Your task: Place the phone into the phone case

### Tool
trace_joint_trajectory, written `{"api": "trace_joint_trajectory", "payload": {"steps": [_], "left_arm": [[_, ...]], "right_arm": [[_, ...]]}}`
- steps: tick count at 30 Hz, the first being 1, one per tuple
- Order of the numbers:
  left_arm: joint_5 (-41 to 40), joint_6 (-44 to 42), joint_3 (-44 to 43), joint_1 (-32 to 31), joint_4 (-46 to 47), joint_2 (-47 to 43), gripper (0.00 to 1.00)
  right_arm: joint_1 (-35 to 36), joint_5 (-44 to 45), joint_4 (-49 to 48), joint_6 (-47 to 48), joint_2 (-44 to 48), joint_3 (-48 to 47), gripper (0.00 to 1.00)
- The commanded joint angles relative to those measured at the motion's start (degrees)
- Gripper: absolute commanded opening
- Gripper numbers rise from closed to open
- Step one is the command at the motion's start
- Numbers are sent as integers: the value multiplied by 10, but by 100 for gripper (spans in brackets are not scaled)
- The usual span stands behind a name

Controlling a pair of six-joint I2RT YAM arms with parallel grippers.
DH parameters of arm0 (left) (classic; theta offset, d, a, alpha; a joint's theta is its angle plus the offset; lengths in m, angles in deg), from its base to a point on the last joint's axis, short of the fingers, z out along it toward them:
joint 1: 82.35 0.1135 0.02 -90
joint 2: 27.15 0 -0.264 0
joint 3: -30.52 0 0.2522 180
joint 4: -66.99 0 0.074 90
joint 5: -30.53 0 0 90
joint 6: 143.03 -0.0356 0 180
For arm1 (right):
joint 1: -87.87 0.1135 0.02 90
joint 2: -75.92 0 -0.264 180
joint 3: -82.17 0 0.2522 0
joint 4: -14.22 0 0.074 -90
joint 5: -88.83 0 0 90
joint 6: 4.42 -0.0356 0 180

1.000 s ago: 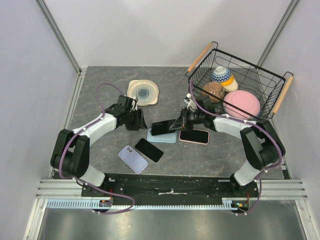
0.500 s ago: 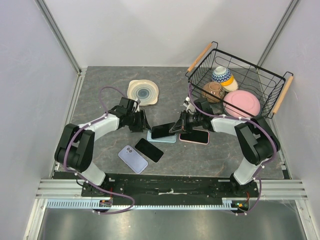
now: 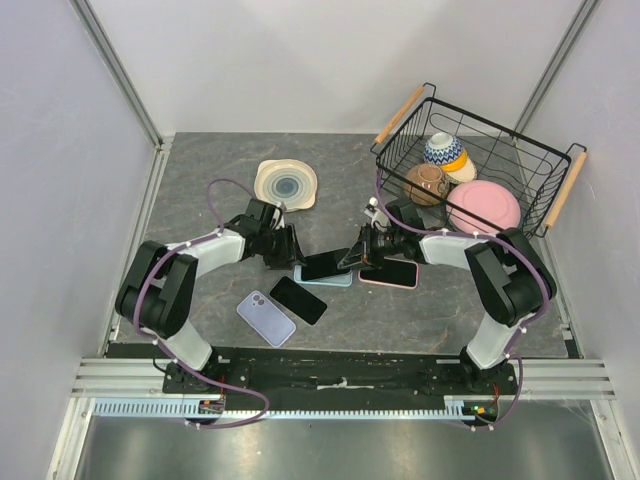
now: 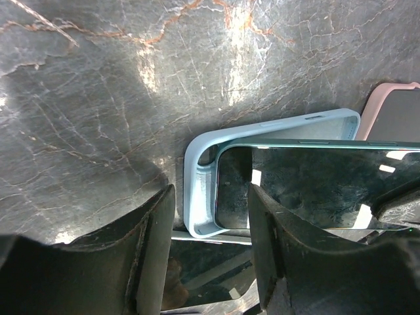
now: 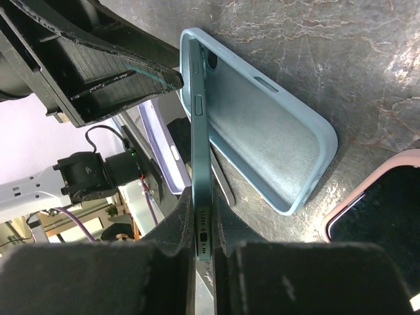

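Note:
The teal-edged phone has only its far end in the case, so next I need to lower my right gripper toward the case's end (image 3: 348,280) (image 5: 311,174) beside the pink-cased phone and let go.
A light blue phone case (image 3: 322,277) lies open side up on the table; it also shows in the left wrist view (image 4: 203,190) and the right wrist view (image 5: 262,138). My right gripper (image 3: 358,252) is shut on a teal-edged phone (image 3: 325,263) and holds it tilted, its far end set into the case's left end (image 5: 197,98). The phone's dark screen shows in the left wrist view (image 4: 315,184). My left gripper (image 3: 288,252) is open, its fingers (image 4: 147,249) straddling the case's left end.
A black phone (image 3: 298,300) and an empty lilac phone (image 3: 265,318) case lie in front. A pink-cased phone (image 3: 388,272) lies right of the blue case. A cream plate (image 3: 286,185) sits behind. A wire basket (image 3: 560,200) with bowls stands at the back right.
My left gripper has moved right, up to the case's left end. My right gripper has lowered the phone so it lies flatter over the case.

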Motion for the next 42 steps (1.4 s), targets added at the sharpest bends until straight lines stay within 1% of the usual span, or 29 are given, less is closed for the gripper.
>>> {"api": "trace_joint_trajectory", "payload": {"steps": [1,13,25,32,35,38,40,42], "left_arm": [[2,24,5,-9,17,-1,55],[5,51,8,-26,28,-9,55],[7,49,-5,-38,27,-3,54],[8,37,-26,-41,18,3,54],[-17,19,-42,-41,-7,-6,54],[-83,-5,-61,-41,-48,-27,54],[-112,-20,-73,-41,-75,-53,55],[-147,-28,-78,-41,-86,-75,55]], "right_arm": [[5,0,20,9,-20,7,0],[11,12,-2,5,-67,12,0],[31,25,-25,13,-122,12,0],[31,26,-25,23,-127,17,0],[31,29,-17,28,-123,16,0],[32,37,-3,38,-119,12,0],[31,43,7,45,-118,11,0],[31,46,11,51,-120,11,0]]}}
